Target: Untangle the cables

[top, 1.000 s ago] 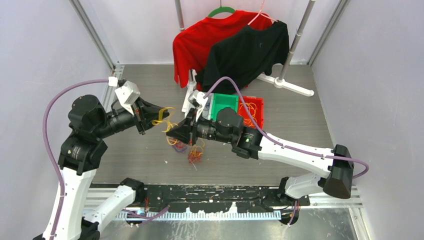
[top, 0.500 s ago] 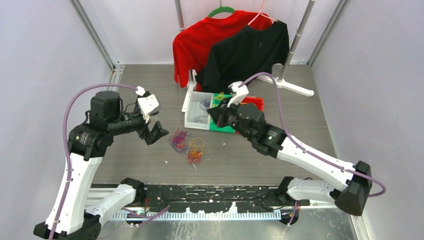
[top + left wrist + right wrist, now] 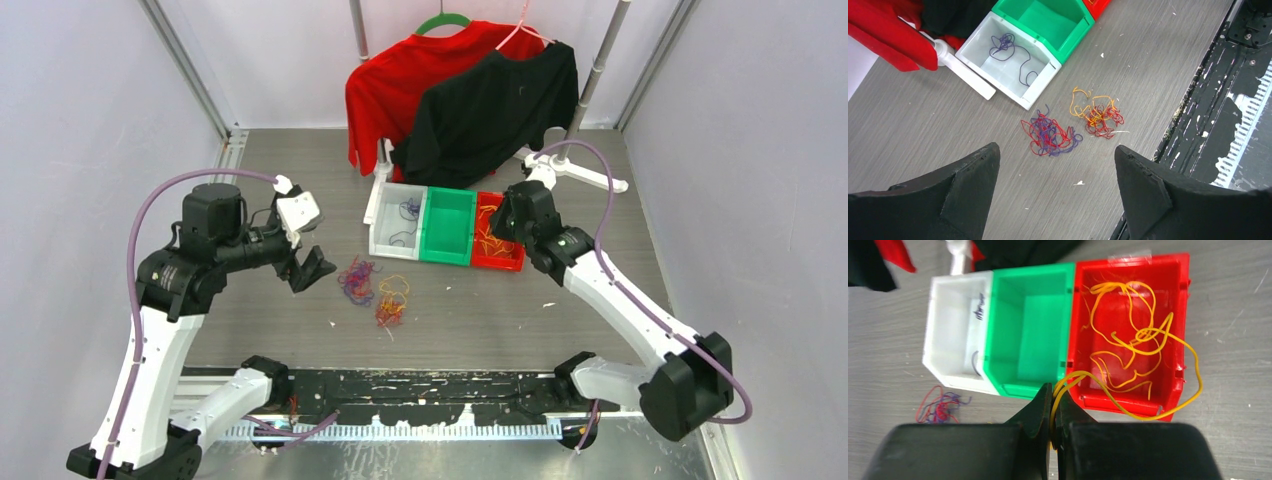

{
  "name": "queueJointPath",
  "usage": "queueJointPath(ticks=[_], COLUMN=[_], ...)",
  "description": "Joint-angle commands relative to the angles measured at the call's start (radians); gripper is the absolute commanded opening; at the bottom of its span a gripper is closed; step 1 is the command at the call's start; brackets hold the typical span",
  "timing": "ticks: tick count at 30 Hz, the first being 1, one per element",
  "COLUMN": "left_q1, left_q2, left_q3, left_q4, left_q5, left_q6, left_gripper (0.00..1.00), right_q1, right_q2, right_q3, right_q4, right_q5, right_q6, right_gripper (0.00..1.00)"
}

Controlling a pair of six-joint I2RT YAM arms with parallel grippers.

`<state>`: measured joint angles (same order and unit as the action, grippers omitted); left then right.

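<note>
The yellow cable's loop still hangs outside the red bin's side, so the right gripper will next move outward and down over the red bin's bottom and release the cable.
Two small tangles of cables lie on the grey table: a purple-and-red one [image 3: 357,281] [image 3: 1050,136] and a yellow-and-red one [image 3: 392,300] [image 3: 1096,115]. My left gripper [image 3: 310,270] [image 3: 1057,149] hangs open just left of them, holding nothing. A purple cable [image 3: 1013,55] lies in the white bin [image 3: 383,243]. Loose yellow cables [image 3: 1128,340] fill the red bin [image 3: 500,264] [image 3: 1180,315]. My right gripper [image 3: 503,222] [image 3: 1054,395] hovers over that bin's near wall, shut on a yellow cable [image 3: 1108,392] that trails over the wall and loops out on the right.
A green bin [image 3: 447,213] [image 3: 1028,330] stands between the white and red ones. Behind the bins hang a red shirt [image 3: 385,85] and a black shirt [image 3: 495,100] on a rack with a white foot [image 3: 590,178]. A black rail [image 3: 420,390] runs along the near edge.
My left gripper opened, let go of the yellow strands and moved down and a little to the front. My right gripper carried a yellow cable from the tangles to above the red bin.
</note>
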<state>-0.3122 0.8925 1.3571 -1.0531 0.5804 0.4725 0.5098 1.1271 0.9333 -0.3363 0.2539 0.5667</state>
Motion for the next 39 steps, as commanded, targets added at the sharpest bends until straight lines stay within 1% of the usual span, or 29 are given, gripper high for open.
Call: queueJointPath(ticks=[1, 4, 8, 11, 15, 18, 22, 26, 28, 32, 33, 37, 39], left_q1=[-0.005, -0.005, -0.004, -0.004, -0.005, -0.005, -0.004, -0.004, -0.004, -0.005, -0.004, -0.005, -0.004], left_q2=[-0.016, -0.02, -0.021, -0.02, -0.019, -0.017, -0.017, -0.016, -0.013, -0.008, -0.009, -0.006, -0.001], left_q3=[0.036, 0.036, 0.033, 0.032, 0.028, 0.03, 0.032, 0.034, 0.035, 0.034, 0.036, 0.039, 0.041], left_q4=[0.014, 0.015, 0.02, 0.025, 0.03, 0.036, 0.036, 0.035, 0.037, 0.044, 0.044, 0.044, 0.044], left_q5=[0.017, 0.024, 0.028, 0.028, 0.034, 0.036, 0.034, 0.037, 0.039, 0.046, 0.047, 0.044, 0.041], left_q6=[-0.02, -0.026, -0.029, -0.03, -0.034, -0.036, -0.036, -0.037, -0.041, -0.046, -0.047, -0.054, -0.075], left_gripper=[0.85, 0.85, 0.85, 0.85, 0.85, 0.85, 0.85, 0.86, 0.86, 0.86, 0.86, 0.86, 0.86], right_q1=[-0.058, -0.101, -0.163, -0.194, -0.215, -0.216, -0.216, -0.216, -0.215, -0.216, -0.215, -0.214, -0.191], right_q2=[0.072, 0.125, 0.209, 0.255, 0.316, 0.385, 0.432, 0.455, 0.461, 0.47, 0.467, 0.43, 0.387], right_q3=[0.039, 0.055, 0.094, 0.114, 0.151, 0.201, 0.244, 0.279, 0.293, 0.318, 0.321, 0.316, 0.293], right_q4=[-0.028, -0.018, -0.022, -0.02, -0.018, -0.043, -0.06, -0.092, -0.113, -0.143, -0.15, -0.15, -0.124], right_q5=[-0.1, -0.144, -0.245, -0.268, -0.295, -0.299, -0.278, -0.233, -0.208, -0.177, -0.175, -0.187, -0.2], right_q6=[0.051, 0.053, 0.061, 0.062, 0.05, 0.027, 0.0, -0.034, -0.051, -0.079, -0.09, -0.106, -0.112], right_gripper=[0.05, 0.05, 0.05, 0.05, 0.15, 0.18, 0.21, 0.24, 0.27, 0.4, 0.41, 0.44, 0.47])
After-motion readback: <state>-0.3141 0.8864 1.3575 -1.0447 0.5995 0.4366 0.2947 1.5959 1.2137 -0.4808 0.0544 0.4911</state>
